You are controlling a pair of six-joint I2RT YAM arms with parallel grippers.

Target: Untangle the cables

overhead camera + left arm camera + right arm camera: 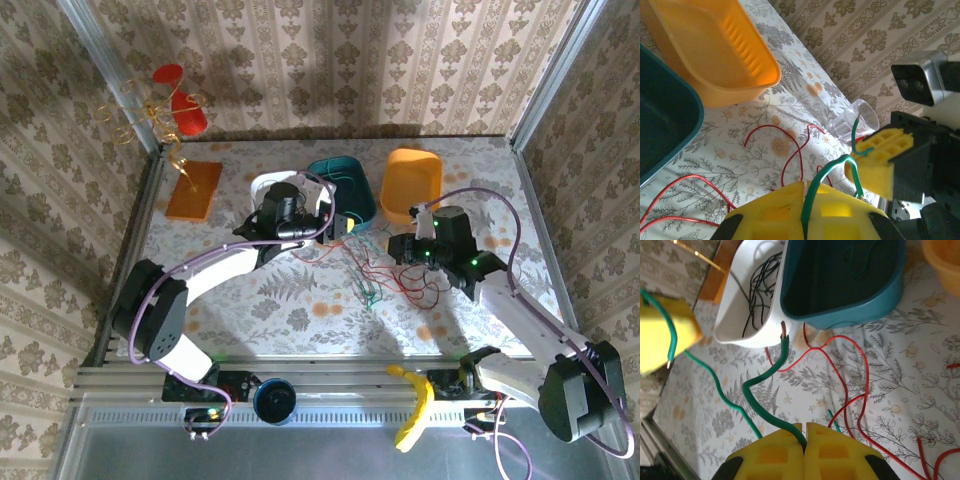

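Observation:
I next need to move my left gripper outward over the teal bin [662, 117] and release the green cable [832, 169] into it, as another green cable already lies there.
Both grippers are shut on the green cable. My left gripper [810, 186] pinches the green cable [832, 169] between its yellow fingers; the cable arcs over to the right gripper's yellow fingers [882, 157]. In the right wrist view my right gripper [805, 426] clamps the green cable [759, 386], whose other stretch runs to the left gripper's finger [662, 335]. The red cable [372, 268] lies in loose loops on the table between my left gripper [340, 224] and right gripper [398, 246]. The black cable [756, 290] lies coiled in the white bin [725, 325].
A teal bin [345, 185] and an orange bin [412, 183] stand behind the grippers, beside the white bin [262, 183]. A clear cup [857, 120] lies by the right gripper. An orange board [193, 190] sits far left. A banana [412, 405] lies on the front rail.

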